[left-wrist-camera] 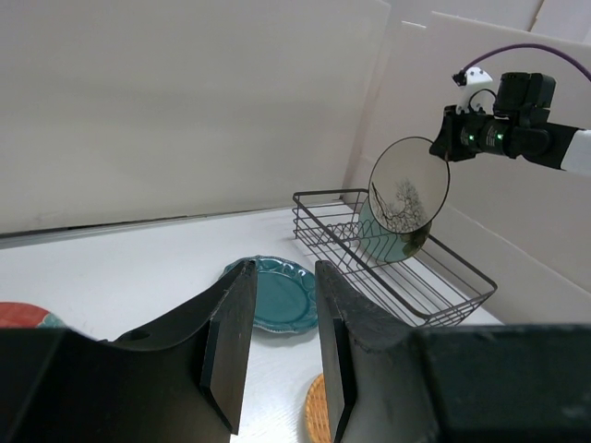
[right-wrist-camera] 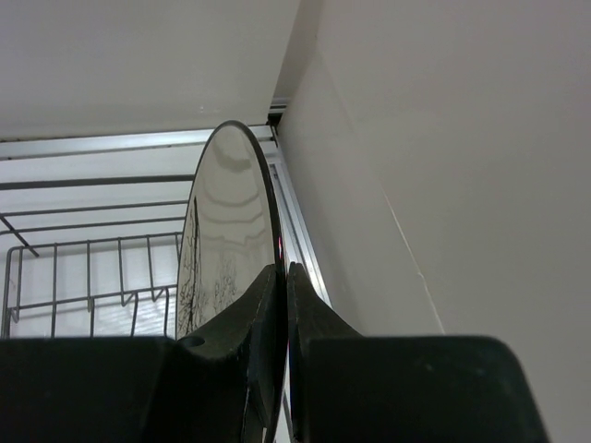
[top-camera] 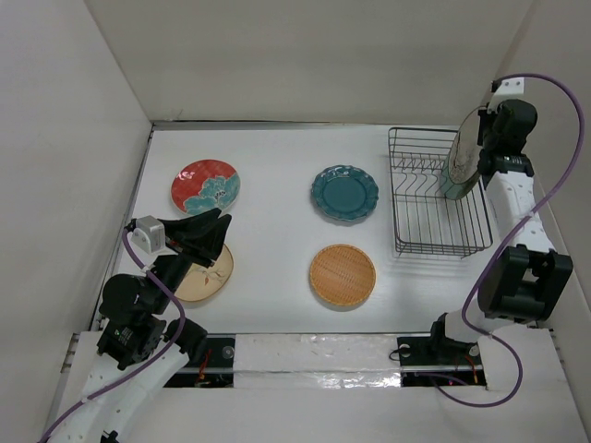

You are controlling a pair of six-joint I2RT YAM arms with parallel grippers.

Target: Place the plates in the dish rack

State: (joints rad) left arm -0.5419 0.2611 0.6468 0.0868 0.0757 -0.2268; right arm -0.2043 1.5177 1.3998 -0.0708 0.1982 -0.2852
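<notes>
The cream plate should go next with my right gripper away from the close wall and down among free prongs.
My right gripper is shut on the rim of the cream plate with the dark sketch. It holds the plate on edge above the right end of the black wire dish rack; the plate also shows in the right wrist view and the left wrist view. A pale aqua plate stands in the rack behind it. My left gripper is open and empty over the tan plate. The red-and-teal plate, the dark teal plate and the orange plate lie flat on the table.
White walls close in the table on the left, back and right; the right wall is close beside the rack and my right gripper. The rack's left half holds only its prongs.
</notes>
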